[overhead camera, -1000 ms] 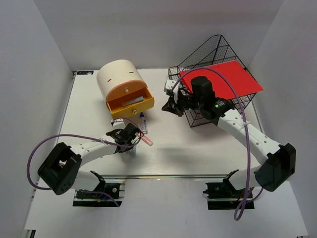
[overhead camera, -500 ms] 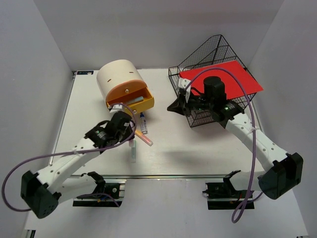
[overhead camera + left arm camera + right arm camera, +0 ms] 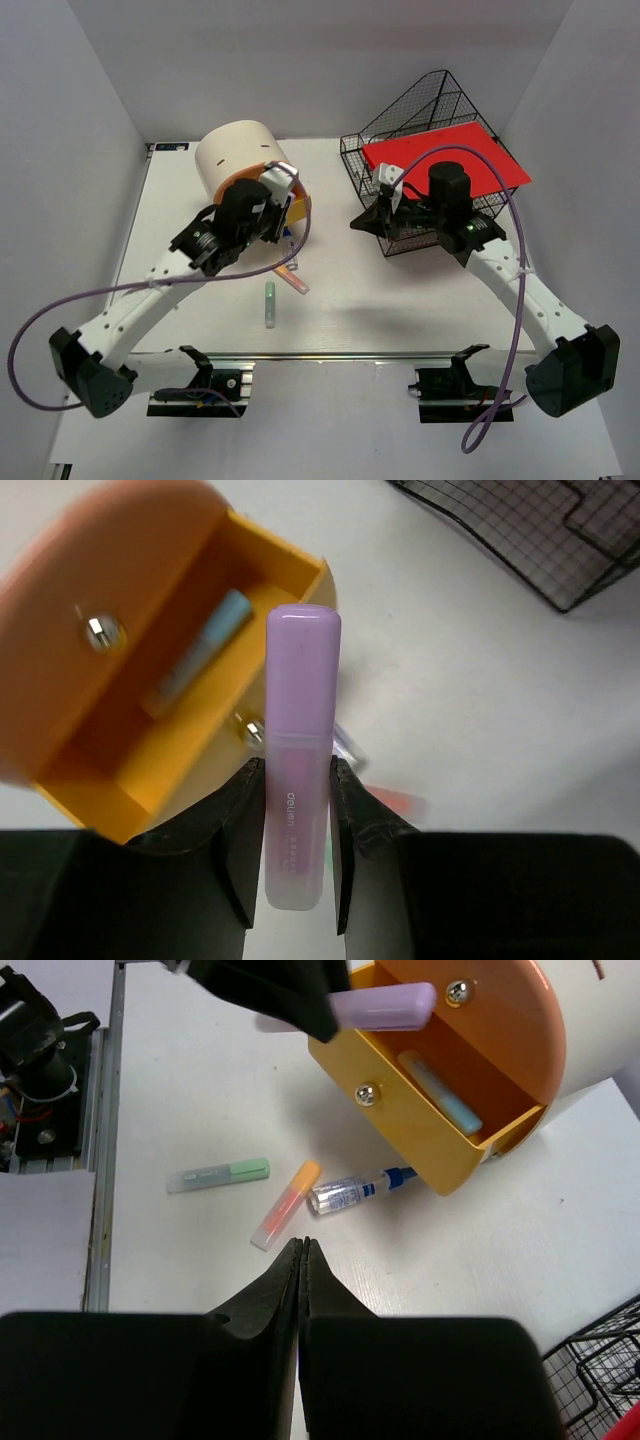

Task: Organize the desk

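Note:
My left gripper will move outward and down over the open orange drawer. It will release the purple highlighter (image 3: pixel 300 720) inside, where the blue highlighter already lies.
The white desk (image 3: pixel 400 300) holds a cream-and-orange round drawer box (image 3: pixel 232 155) with its orange drawer (image 3: pixel 130 730) open. My left gripper (image 3: pixel 297 810) is shut on a purple highlighter (image 3: pixel 300 720) and holds it above the drawer's front edge; it also shows in the top view (image 3: pixel 288 205). A blue highlighter (image 3: pixel 200 665) lies inside the drawer. A green highlighter (image 3: pixel 269 303), an orange highlighter (image 3: pixel 293 281) and a clear pen with a blue cap (image 3: pixel 360 1190) lie on the desk. My right gripper (image 3: pixel 302 1245) is shut and empty, held above the desk beside the basket.
A black wire basket (image 3: pixel 420 110) with a red folder (image 3: pixel 450 160) on it stands at the back right. An aluminium rail (image 3: pixel 340 354) runs along the desk's front edge. White walls close in the left, right and back.
My left arm has lifted off the desk with the purple highlighter and swung back over the open drawer. My right gripper has drawn slightly right, toward the basket.

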Tool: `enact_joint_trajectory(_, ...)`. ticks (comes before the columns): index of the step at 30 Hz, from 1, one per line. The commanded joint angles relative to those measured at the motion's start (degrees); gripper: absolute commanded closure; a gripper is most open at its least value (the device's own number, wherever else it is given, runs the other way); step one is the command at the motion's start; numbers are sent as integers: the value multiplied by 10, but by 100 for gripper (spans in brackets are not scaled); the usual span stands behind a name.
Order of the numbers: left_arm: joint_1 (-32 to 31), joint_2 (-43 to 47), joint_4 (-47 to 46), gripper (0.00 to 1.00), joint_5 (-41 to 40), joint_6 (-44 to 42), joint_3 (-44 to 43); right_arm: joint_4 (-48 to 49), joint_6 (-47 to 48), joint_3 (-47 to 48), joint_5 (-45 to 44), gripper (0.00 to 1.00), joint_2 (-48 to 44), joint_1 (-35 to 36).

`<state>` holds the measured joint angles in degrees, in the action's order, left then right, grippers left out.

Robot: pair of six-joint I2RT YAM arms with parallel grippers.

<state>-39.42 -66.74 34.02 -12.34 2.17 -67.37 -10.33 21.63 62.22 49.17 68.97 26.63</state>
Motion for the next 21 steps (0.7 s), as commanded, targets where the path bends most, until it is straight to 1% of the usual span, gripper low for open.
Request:
enact_joint_trajectory(1,5,-34,-28,100,-15,-198,-52,35,-1,-9,28,100,-24,-11)
enact_joint_trajectory(2,5,-47,-31,100,-13,-223,-66,36,-1,-10,30,100,-24,-16)
enact_joint_trajectory(3,5,-51,-39,100,-15,-265,-71,37,-3,-11,35,100,-27,-18)
enact_joint_trajectory(5,10,-56,-61,100,-32,-308,-59,41,-3,-13,37,100,-29,-23)
enact_joint_trajectory(6,10,-57,-86,100,-39,-341,-53,43,-4,-17,40,100,-30,-25)
enact_joint_trajectory(8,17,-62,-99,100,-43,-367,-45,49,-5,-21,42,100,-31,-27)
enact_joint_trajectory(9,24,-73,-105,100,-60,-386,-42,50,-5,-24,42,100,-31,-31)
enact_joint_trajectory(13,38,-96,-128,100,-68,-415,-28,55,-9,-28,44,100,-30,-36)
enact_joint_trajectory(14,51,-101,-133,100,-71,-420,-24,58,-11,-29,45,99,-30,-37)
enact_joint_trajectory(15,51,-112,-139,100,-72,-427,-18,58,-11,-30,47,98,-31,-37)
enact_joint_trajectory(17,68,-120,-143,100,-64,-431,-13,61,-11,-32,48,97,-31,-40)
enact_joint_trajectory(18,68,-123,-143,100,-50,-431,-10,61,-11,-32,48,96,-31,-41)
enact_joint_trajectory(20,74,-123,-158,100,-46,-429,-5,61,-11,-33,48,95,-31,-46)
enact_joint_trajectory(21,80,-120,-165,94,-51,-428,0,63,-11,-33,49,94,-32,-46)
